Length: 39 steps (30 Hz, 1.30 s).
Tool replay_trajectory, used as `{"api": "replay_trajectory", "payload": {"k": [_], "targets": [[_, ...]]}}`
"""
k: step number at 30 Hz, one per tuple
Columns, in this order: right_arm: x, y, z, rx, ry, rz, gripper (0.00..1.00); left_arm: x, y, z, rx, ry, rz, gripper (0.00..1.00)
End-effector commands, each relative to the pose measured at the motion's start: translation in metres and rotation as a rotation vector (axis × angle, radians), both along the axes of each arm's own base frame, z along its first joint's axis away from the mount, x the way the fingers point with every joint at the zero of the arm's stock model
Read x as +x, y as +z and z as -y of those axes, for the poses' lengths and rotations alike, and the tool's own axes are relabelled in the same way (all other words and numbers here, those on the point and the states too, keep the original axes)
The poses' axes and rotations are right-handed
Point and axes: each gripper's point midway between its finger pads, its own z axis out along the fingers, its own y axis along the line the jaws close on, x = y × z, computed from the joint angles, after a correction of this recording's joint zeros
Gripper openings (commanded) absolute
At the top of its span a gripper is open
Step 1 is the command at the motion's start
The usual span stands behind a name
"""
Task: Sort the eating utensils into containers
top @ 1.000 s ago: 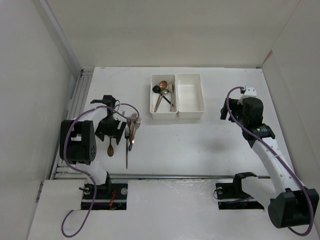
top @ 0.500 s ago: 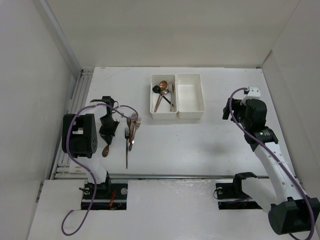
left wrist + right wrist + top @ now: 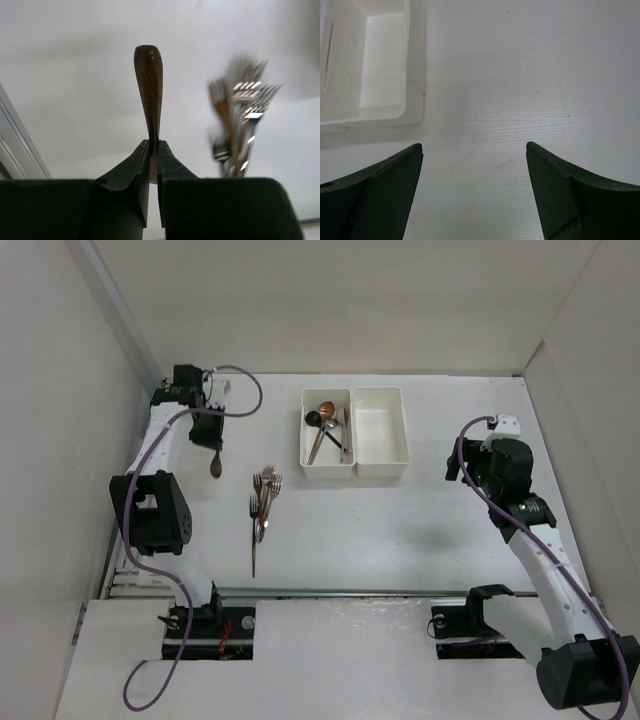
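Observation:
I should carry the copper-brown spoon (image 3: pixel 215 466) to the right in the top view with my left gripper, over the container that already holds spoons, and let go of it there.
My left gripper (image 3: pixel 212 440) is shut on a copper-brown spoon (image 3: pixel 215 466), which hangs above the far left of the table; in the left wrist view the spoon (image 3: pixel 149 90) sticks straight out from between the closed jaws (image 3: pixel 154 145). A pile of brown, silver, copper and black forks (image 3: pixel 263 502) lies on the table, and shows blurred in the left wrist view. The two white containers (image 3: pixel 381 469) stand joined at the back; the left one holds black, copper and silver spoons (image 3: pixel 326 425). My right gripper (image 3: pixel 456 466) is open (image 3: pixel 474 147) over bare table, right of the containers (image 3: pixel 415 80).
A metal rail (image 3: pixel 150 440) runs along the table's left edge, close to my left arm. White walls enclose the table on the left, back and right. The right container's inside (image 3: pixel 380 423) holds nothing.
My left gripper shut on the copper-brown spoon beside the fork pile, lifted it and carried it toward the back of the table. The right arm shifted only slightly.

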Motion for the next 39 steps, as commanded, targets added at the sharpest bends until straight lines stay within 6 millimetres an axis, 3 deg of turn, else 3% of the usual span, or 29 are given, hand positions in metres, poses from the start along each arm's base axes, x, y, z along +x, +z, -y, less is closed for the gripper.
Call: {"api": "replay_trajectory", "payload": {"k": [1,2,3,5,6,7,10,13,15,17,18,19,20,23,24,27,28,30,31,35,39], "targets": [[0.006,0.028,-0.002,0.003,0.003,0.079,0.89,0.028,0.082,0.051,-0.218,-0.016,0.179,0.00],[0.007,0.030,-0.002,0.004,0.003,0.088,0.89,0.036,0.093,0.068,-0.275,-0.034,0.202,0.00],[0.009,0.030,-0.002,0.004,0.003,0.090,0.89,0.054,0.108,0.100,-0.335,-0.089,0.257,0.00],[0.011,0.026,-0.007,0.006,0.021,0.076,0.89,0.065,0.121,0.151,-0.464,-0.156,0.277,0.00],[0.011,0.026,-0.007,0.006,0.021,0.075,0.89,0.074,0.111,0.173,-0.512,-0.142,0.245,0.00],[0.014,0.028,-0.007,0.006,0.021,0.074,0.89,0.080,0.124,0.211,-0.551,-0.215,0.290,0.00],[0.010,0.026,-0.004,-0.009,0.015,0.051,0.89,0.093,0.106,0.264,-0.572,-0.271,0.284,0.00],[0.004,0.031,0.002,-0.020,-0.015,0.063,0.89,0.109,0.081,0.273,-0.530,-0.235,0.278,0.04],[-0.002,0.039,0.004,-0.021,-0.024,0.086,0.89,0.112,0.057,0.279,-0.516,-0.218,0.234,0.18],[-0.008,0.041,0.007,-0.023,-0.033,0.096,0.89,0.113,0.056,0.280,-0.520,-0.210,0.230,0.41],[-0.009,0.039,0.007,-0.024,-0.033,0.087,0.89,0.109,0.056,0.287,-0.524,-0.247,0.230,0.48],[-0.011,0.043,0.009,-0.027,-0.044,0.101,0.89,0.108,0.055,0.284,-0.511,-0.238,0.231,0.64],[-0.012,0.041,0.009,-0.028,-0.044,0.092,0.89,0.104,0.059,0.282,-0.507,-0.245,0.233,0.71],[-0.012,0.040,0.008,-0.033,-0.032,0.091,0.89,0.096,0.101,0.264,-0.485,-0.231,0.329,0.71],[-0.011,0.037,0.008,-0.035,-0.032,0.080,0.89,0.086,0.124,0.245,-0.475,-0.219,0.385,0.71],[-0.006,0.032,0.002,-0.026,-0.005,0.063,0.89,0.070,0.125,0.196,-0.339,-0.130,0.434,0.66],[-0.004,0.026,-0.003,-0.022,0.017,0.044,0.89,0.044,0.101,0.169,-0.272,-0.087,0.364,0.64],[0.000,0.030,-0.010,-0.006,0.035,0.062,0.89,0.016,0.062,0.135,-0.146,-0.044,0.259,0.61],[0.002,0.025,-0.010,-0.008,0.035,0.046,0.89,-0.021,0.022,0.112,-0.075,-0.048,0.119,0.58],[0.010,0.022,-0.024,-0.011,0.070,0.040,0.89,-0.083,-0.044,0.084,0.033,-0.115,-0.095,0.58],[0.014,0.023,-0.031,-0.016,0.086,0.033,0.89,-0.073,-0.057,0.083,0.057,-0.117,-0.105,0.50]]}}
